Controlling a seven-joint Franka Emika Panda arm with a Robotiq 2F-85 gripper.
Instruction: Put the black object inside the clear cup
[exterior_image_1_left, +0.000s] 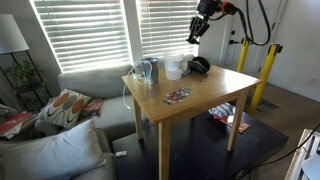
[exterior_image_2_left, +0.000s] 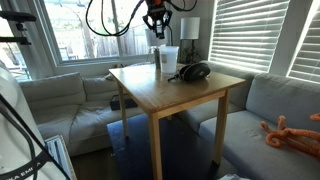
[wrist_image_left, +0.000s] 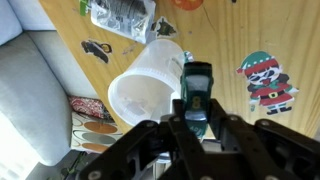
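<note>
Next, my gripper moves to the left in the wrist view and down over the cup's opening (exterior_image_1_left: 174, 60) (wrist_image_left: 140, 97), because the black object still hangs beside it.
My gripper (wrist_image_left: 197, 108) is shut on the small black object (wrist_image_left: 197, 82), a dark flat item with a green tint, which sticks out between the fingers. The clear cup (wrist_image_left: 146, 88) lies just left of it below in the wrist view, with its open mouth towards the camera. In both exterior views the gripper (exterior_image_1_left: 197, 36) (exterior_image_2_left: 157, 30) hangs high above the far end of the wooden table (exterior_image_1_left: 205, 92) (exterior_image_2_left: 160, 92). The clear cup (exterior_image_1_left: 172, 68) (exterior_image_2_left: 168, 58) stands there. The object is too small to make out in those views.
Rounded black headphones (exterior_image_1_left: 199, 65) (exterior_image_2_left: 192, 71) lie beside the cup. A silver-grey tumbler (exterior_image_1_left: 148, 70) (wrist_image_left: 120, 15) stands on its other side. A cartoon sticker (exterior_image_1_left: 177, 96) (wrist_image_left: 265, 80) lies on the tabletop. A grey sofa (exterior_image_1_left: 60, 130) (exterior_image_2_left: 60, 95) surrounds the table.
</note>
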